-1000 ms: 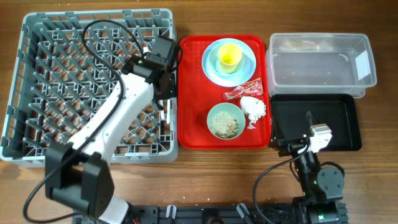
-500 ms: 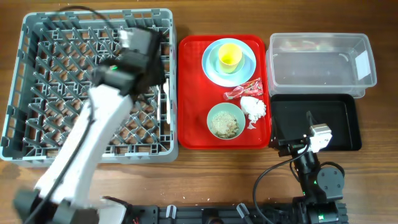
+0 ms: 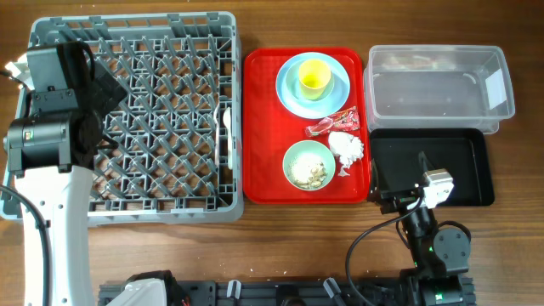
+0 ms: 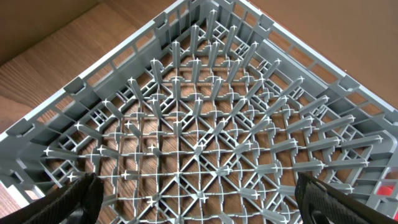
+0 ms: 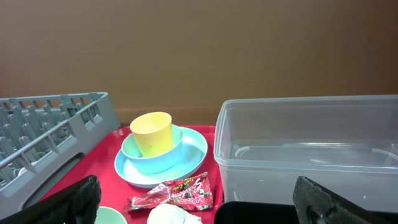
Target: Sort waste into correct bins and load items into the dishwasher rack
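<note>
The robot's right gripper should next swing across to the left in the overhead view to the mint bowl, tilt down and grab its rack-side rim [image 3: 286, 166], which is clear of rice.
The grey dishwasher rack [image 3: 136, 110] fills the left of the table. A white plastic utensil [image 3: 226, 136] lies inside it along its right wall. My left gripper [image 4: 199, 202] hangs open and empty over the rack's left part. On the red tray [image 3: 255, 187] stand the light blue plate [image 3: 289, 93] with the yellow cup [image 3: 314, 78], the red-and-white wrapper [image 3: 333, 123], the white tissue [image 3: 347, 146] and the mint bowl [image 3: 308, 165] holding rice scraps. My right gripper [image 5: 199, 205] is open and empty, low at the front right, facing the wrapper [image 5: 177, 191] and the cup [image 5: 153, 132].
A clear tub [image 3: 438, 85] stands at the back right, and the black tray [image 3: 433, 166] lies just in front of it. The right arm's base and cable sit at the table's front edge below the black tray. The rack's pegs stand upright under my left gripper.
My left arm has swung from the rack's right edge to its left side and its gripper has opened. The white utensil stays in the rack. The right arm has not moved.
</note>
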Robot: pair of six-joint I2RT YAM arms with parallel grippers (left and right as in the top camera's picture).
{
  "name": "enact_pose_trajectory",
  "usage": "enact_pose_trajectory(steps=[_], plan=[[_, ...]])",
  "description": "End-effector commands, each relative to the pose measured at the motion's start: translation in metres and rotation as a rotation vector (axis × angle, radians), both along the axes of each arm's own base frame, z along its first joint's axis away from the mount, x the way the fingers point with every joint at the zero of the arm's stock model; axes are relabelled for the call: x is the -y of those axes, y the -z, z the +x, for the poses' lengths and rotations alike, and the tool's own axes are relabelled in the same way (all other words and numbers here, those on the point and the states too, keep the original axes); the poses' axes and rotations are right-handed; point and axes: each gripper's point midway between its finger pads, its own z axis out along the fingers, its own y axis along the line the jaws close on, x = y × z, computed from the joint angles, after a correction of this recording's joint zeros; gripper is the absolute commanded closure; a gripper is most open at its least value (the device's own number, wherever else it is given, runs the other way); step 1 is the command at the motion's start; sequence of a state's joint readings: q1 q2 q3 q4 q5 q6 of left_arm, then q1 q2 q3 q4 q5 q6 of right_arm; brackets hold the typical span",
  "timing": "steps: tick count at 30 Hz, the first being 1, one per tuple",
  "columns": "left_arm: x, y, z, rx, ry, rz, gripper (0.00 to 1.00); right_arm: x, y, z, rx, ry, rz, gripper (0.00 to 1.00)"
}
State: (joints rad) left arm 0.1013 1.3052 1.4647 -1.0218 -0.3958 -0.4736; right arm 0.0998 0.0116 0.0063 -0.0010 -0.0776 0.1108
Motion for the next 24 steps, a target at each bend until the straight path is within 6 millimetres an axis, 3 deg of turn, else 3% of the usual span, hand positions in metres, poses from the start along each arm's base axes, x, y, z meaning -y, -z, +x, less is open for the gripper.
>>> enact_pose_trajectory(steps=[1, 5, 6, 9, 12, 13, 14, 16, 18, 20, 21, 22, 24], plan=[[-0.004, -0.004, -0.001, 0.013, -0.022, 0.001, 0.00, 0.001, -0.002, 0.000, 0.009, 0.006, -0.003, 0.00], [-0.004, -0.004, -0.001, 0.013, -0.022, 0.001, 0.00, 0.002, -0.002, 0.000, 0.011, 0.012, -0.010, 0.01], [-0.004, -0.004, -0.001, 0.013, -0.022, 0.001, 0.00, 0.010, -0.006, 0.001, 0.032, 0.063, -0.029, 0.00], [-0.004, -0.004, -0.001, 0.013, -0.022, 0.001, 0.00, -0.014, -0.008, -0.003, -0.029, -0.082, 0.265, 0.00], [-0.004, -0.004, -0.001, 0.013, -0.022, 0.001, 0.00, -0.017, -0.037, -0.014, -0.097, -0.100, 0.272, 0.01], [-0.004, -0.004, -0.001, 0.013, -0.022, 0.001, 0.00, -0.018, -0.057, -0.018, -0.141, -0.099, 0.247, 0.00], [-0.004, -0.004, -0.001, 0.013, -0.022, 0.001, 0.00, -0.020, -0.076, -0.020, -0.222, -0.109, 0.214, 0.00], [-0.004, -0.004, -0.001, 0.013, -0.022, 0.001, 0.00, -0.030, -0.095, -0.017, -0.484, -0.143, 0.146, 0.00], [-0.004, -0.004, -0.001, 0.013, -0.022, 0.001, 0.00, -0.030, -0.094, -0.006, -0.768, -0.126, 0.099, 0.00], [-0.004, -0.004, -0.001, 0.013, -0.022, 0.001, 0.00, -0.041, -0.097, 0.021, -0.968, -0.138, 0.148, 0.00], [-0.004, -0.004, -0.001, 0.013, -0.022, 0.001, 0.00, -0.066, -0.088, 0.030, -1.083, -0.251, 0.238, 0.11], [-0.004, -0.004, -0.001, 0.013, -0.022, 0.001, 0.00, -0.076, -0.074, 0.039, -1.135, -0.285, 0.247, 0.30], [-0.004, -0.004, -0.001, 0.013, -0.022, 0.001, 0.00, -0.094, -0.026, 0.038, -1.265, -0.237, 0.130, 0.46]])
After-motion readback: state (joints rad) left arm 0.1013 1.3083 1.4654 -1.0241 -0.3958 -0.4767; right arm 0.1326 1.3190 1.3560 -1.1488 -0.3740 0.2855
